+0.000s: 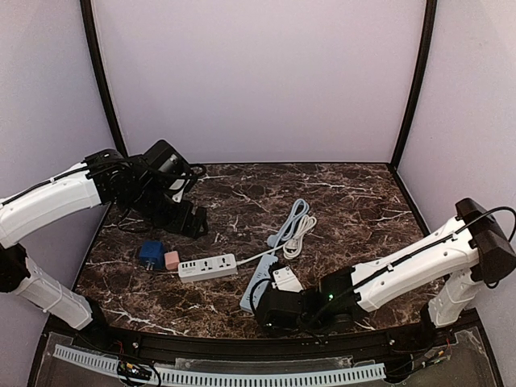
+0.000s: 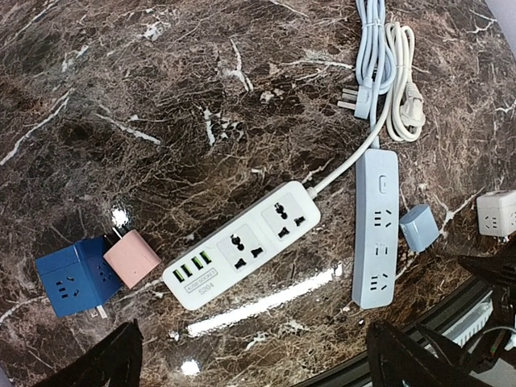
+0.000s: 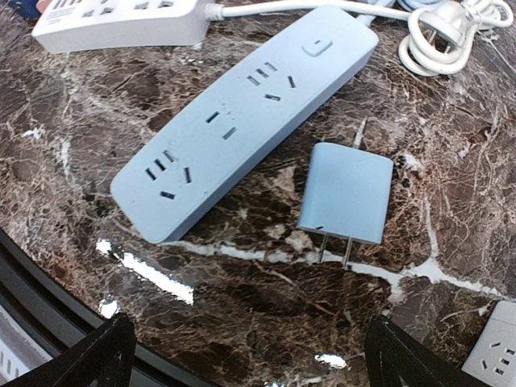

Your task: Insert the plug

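Note:
Next, my right gripper will reach outward and down to close on the sides of the plug point(image 3: 347, 193), which lies below and outward of it, clear of the power strip.
A light-blue two-pin plug point(image 3: 345, 193) lies flat on the marble table, pins toward the near edge. It rests just right of the light-blue power strip point(image 3: 242, 113), apart from it, and also shows in the left wrist view point(image 2: 419, 227). My right gripper point(image 3: 250, 367) hovers open over the bare table just in front of the plug, holding nothing. My left gripper point(image 2: 254, 363) is open and empty too, above the white power strip point(image 2: 246, 254). In the top view the right gripper point(image 1: 272, 310) sits at the near end of the blue strip point(image 1: 256, 284).
A pink adapter point(image 2: 131, 258) lies unplugged beside a dark-blue cube socket point(image 2: 72, 278) left of the white strip. A white cube socket point(image 3: 493, 355) sits right of the plug. Coiled blue and white cables point(image 1: 294, 226) lie behind the strips. The table's near edge point(image 3: 48, 298) is close.

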### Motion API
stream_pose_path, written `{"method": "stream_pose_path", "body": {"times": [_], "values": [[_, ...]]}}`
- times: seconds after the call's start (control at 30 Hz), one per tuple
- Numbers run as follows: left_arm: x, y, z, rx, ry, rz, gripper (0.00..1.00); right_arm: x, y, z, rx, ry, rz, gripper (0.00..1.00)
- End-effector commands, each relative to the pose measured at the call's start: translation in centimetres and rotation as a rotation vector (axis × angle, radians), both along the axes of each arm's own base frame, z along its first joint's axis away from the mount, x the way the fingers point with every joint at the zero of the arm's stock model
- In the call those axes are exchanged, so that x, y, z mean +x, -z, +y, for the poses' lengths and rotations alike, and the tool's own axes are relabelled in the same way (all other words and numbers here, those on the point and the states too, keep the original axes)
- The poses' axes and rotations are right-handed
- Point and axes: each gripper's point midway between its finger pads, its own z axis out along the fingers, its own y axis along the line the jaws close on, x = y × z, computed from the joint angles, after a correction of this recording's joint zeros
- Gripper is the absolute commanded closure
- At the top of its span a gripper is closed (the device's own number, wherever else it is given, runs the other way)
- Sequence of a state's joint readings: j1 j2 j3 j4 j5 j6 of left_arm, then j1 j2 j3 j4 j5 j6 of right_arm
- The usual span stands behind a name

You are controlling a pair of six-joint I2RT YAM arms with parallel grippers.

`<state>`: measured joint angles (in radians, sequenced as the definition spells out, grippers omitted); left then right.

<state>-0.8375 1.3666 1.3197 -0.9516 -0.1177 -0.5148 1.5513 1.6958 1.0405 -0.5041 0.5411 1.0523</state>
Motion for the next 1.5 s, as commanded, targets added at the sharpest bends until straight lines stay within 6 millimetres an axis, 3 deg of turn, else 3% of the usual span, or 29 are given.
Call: {"method": "stream_pose_path", "body": {"times": [0.0, 0.37, 0.97, 1.3, 1.47], "values": [[-0.8, 0.1, 1.1, -0.009, 0.019, 0.027, 0.03, 0.9, -0.5, -1.0, 0.049, 0.083, 0.043, 0.03], [-1.0, -0.5, 1.5, -0.053, -0.018, 0.028, 0.04, 2.2, -0.2, -2.5, 0.11, 0.037, 0.074, 0.06], [-1.6, -1.8, 2.3, -0.091, -0.066, 0.018, 0.11, 5.9, 3.6, -2.6, 0.009, 0.041, 0.085, 0.27], [-1.8, -1.9, 2.4, -0.098, -0.073, 0.026, 0.12, 6.5, 5.0, -1.9, -0.002, 0.011, 0.063, 0.28], [-1.9, -1.9, 2.2, -0.102, -0.069, 0.031, 0.13, 6.5, 5.9, -2.3, -0.007, 0.0, 0.055, 0.35]]}}
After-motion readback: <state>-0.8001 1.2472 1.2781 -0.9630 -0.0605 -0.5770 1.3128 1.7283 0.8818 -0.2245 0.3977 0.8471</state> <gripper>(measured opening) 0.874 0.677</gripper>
